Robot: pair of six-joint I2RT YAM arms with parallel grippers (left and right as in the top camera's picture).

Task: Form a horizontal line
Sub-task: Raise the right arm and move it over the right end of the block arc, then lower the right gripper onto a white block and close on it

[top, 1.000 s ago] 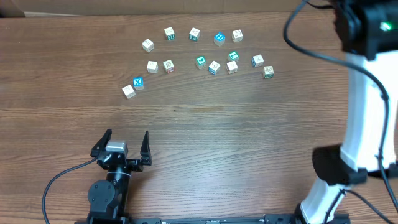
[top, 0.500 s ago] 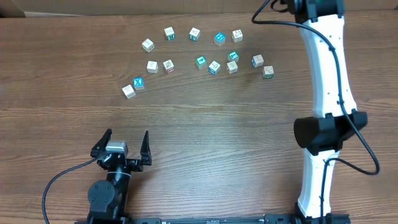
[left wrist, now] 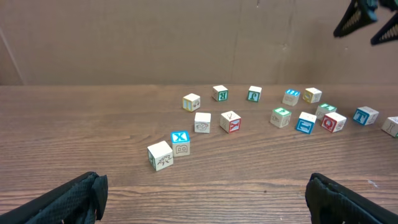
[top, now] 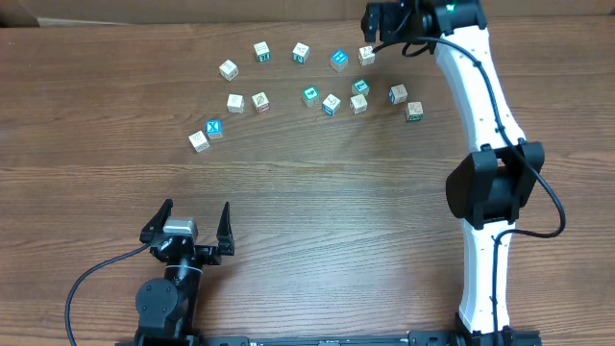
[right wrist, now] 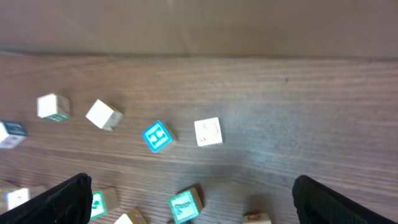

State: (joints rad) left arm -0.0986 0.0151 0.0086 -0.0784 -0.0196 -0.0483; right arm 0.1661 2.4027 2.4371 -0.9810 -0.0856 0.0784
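Observation:
The teal-topped pale cube [top: 360, 87] [right wrist: 185, 205] will be between the fingers of my right gripper next, as I move it back and down.
Several small letter cubes lie scattered and apart across the far half of the table; no horizontal line of touching cubes shows. Among them are a blue H cube [top: 338, 60] [right wrist: 157, 136], a pale cube [top: 366, 56] [right wrist: 208, 132] and a teal cube [top: 360, 86] [right wrist: 185, 205]. My right gripper [top: 382, 21] [right wrist: 199, 205] hangs open above the back right cubes, holding nothing. My left gripper [top: 192, 217] [left wrist: 208, 208] rests open near the front edge, well short of the nearest pale cube [top: 199, 140] [left wrist: 160, 154] and the blue X cube [left wrist: 180, 142].
The wooden table [top: 317, 211] stretches bare between the cubes and the left gripper. A brown cardboard wall [left wrist: 155, 37] runs along the back. The right arm's white links [top: 480, 125] reach from the front right up to the back.
The right arm has swung left from the table's right edge, bringing its gripper over the back right cubes. The left arm and all the cubes have stayed still.

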